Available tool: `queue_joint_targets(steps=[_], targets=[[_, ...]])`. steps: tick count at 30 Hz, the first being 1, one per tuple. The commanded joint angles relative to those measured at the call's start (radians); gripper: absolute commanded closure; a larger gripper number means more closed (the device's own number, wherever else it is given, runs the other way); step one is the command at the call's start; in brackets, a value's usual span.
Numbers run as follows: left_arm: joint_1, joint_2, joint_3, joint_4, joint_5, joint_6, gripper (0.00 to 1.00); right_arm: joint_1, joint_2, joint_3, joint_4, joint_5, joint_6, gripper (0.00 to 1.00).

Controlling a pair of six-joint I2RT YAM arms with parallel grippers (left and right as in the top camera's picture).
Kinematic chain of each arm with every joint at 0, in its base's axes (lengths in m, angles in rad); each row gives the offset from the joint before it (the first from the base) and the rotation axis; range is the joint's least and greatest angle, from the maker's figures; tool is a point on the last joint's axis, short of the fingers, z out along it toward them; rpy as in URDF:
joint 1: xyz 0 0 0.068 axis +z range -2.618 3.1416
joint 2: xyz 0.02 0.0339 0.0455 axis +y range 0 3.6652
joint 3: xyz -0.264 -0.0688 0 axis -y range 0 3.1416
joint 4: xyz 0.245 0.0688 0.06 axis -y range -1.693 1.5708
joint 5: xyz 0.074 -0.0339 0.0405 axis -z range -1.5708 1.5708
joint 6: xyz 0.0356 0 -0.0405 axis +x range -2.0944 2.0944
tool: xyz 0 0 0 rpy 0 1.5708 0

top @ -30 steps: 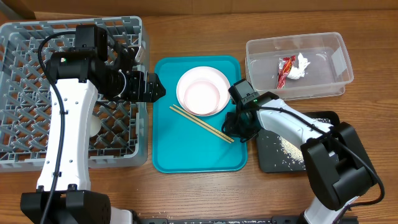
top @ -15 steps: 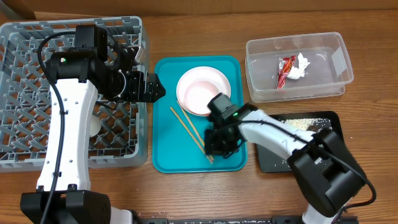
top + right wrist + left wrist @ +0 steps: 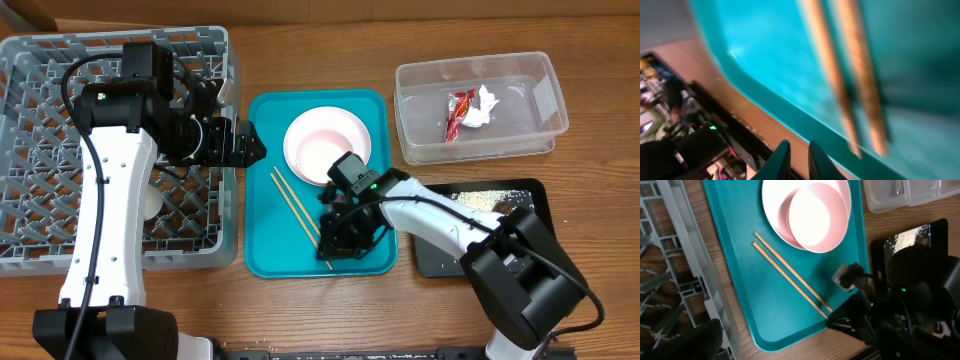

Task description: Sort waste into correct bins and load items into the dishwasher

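My left gripper moves down and back over the tray next, turning to straddle both chopsticks midway. They lie slantwise, their middles clear of the bowl (image 3: 325, 157).
The wooden chopsticks (image 3: 296, 204) lie slantwise on the teal serving tray (image 3: 268, 250), also in the left wrist view (image 3: 790, 277) and the right wrist view (image 3: 840, 75). My right gripper (image 3: 329, 256) is shut and empty, its tips (image 3: 797, 159) just past the chopsticks' near ends over the tray's front rim. A pink bowl (image 3: 325, 157) sits in the white plate (image 3: 347, 124) at the tray's back. My left gripper (image 3: 247, 142) hovers open and empty between the grey dish rack (image 3: 40, 150) and the tray. The red wrapper (image 3: 461, 112) and tissue (image 3: 486, 104) lie in the clear tub (image 3: 548, 92).
The black tray (image 3: 436, 256) at the right holds loose rice (image 3: 480, 198); my right arm crosses it. A small white cup (image 3: 150, 205) sits in the rack under my left arm. Bare wooden table runs along the front edge.
My right gripper has swept left from the tray's right edge to its front middle. The chopsticks have shifted left and turned steeper. The left arm has not moved.
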Motion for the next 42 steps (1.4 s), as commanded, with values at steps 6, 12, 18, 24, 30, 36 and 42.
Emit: queue_joint_targets(steps=[6, 12, 18, 24, 30, 36, 42], targets=[[-0.053, -0.008, -0.010, -0.040, -0.087, -0.368, 0.00, -0.163, -0.143, 0.225, -0.325, 0.452, -0.050, 0.75], [-0.216, -0.008, -0.110, 0.008, -0.251, -0.674, 0.00, -0.354, -0.290, 0.266, -0.376, 0.476, -0.050, 0.73], [-0.352, -0.006, -0.281, 0.117, -0.385, -0.922, 0.00, -0.491, -0.330, 0.266, -0.437, 0.477, -0.050, 0.73], [-0.428, -0.006, -0.473, 0.331, -0.409, -0.952, 0.00, -0.535, -0.329, 0.265, -0.464, 0.476, -0.050, 0.74], [-0.441, 0.003, -0.602, 0.500, -0.431, -0.904, 0.05, -0.535, -0.329, 0.265, -0.463, 0.453, -0.050, 0.74], [-0.446, 0.084, -0.621, 0.515, -0.458, -0.858, 0.03, -0.535, -0.329, 0.265, -0.467, 0.450, -0.050, 0.74], [-0.446, 0.177, -0.621, 0.558, -0.459, -0.792, 0.03, -0.535, -0.329, 0.265, -0.470, 0.450, -0.050, 0.74]])
